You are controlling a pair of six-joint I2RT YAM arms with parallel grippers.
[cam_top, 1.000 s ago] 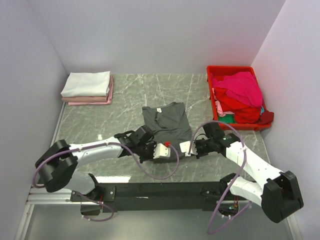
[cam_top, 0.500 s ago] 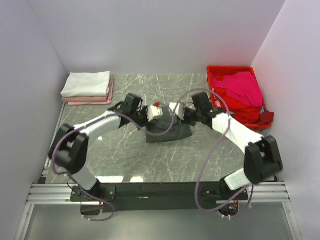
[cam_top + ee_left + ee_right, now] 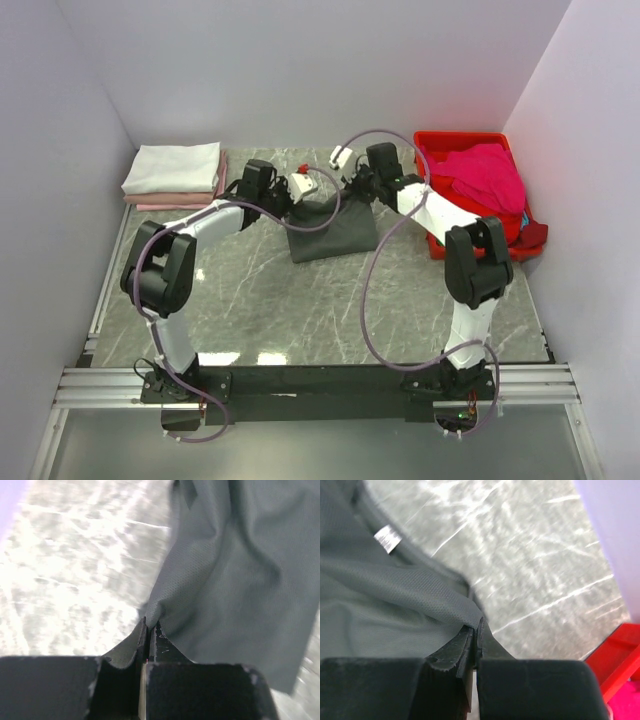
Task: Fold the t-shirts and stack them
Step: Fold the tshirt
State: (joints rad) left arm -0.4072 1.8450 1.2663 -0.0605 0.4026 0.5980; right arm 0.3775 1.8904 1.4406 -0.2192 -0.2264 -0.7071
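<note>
I will next pull the t-shirt's still lifted corner outward and to the left in the top view with my right gripper, then lower it and let it go, because bare marble lies below there.
The dark charcoal-grey t-shirt (image 3: pixel 328 228) lies folded over in the middle of the marble table, its far edge lifted. My left gripper (image 3: pixel 296 203) is shut on the shirt's left corner; in the left wrist view the cloth (image 3: pixel 240 565) hangs from the pinched jaws (image 3: pixel 148 625). My right gripper (image 3: pixel 352 190) is shut on the right corner; the right wrist view shows cloth (image 3: pixel 380 595) caught between the jaws and a white label (image 3: pixel 387 537) away from them. A folded stack, white tee (image 3: pixel 173 166) over pale pink ones (image 3: pixel 180 200), sits at the far left. Magenta cloth (image 3: pixel 490 172) fills the crate.
The red plastic crate (image 3: pixel 462 140) stands at the far right against the wall, holding magenta, red and a bit of green cloth. Grey walls close the table on three sides. A black rail (image 3: pixel 320 385) runs along the near edge.
Both grippers have carried the shirt's near hem up and away from the bases toward the far side, folding the shirt over itself. Both arms are now stretched far out.
</note>
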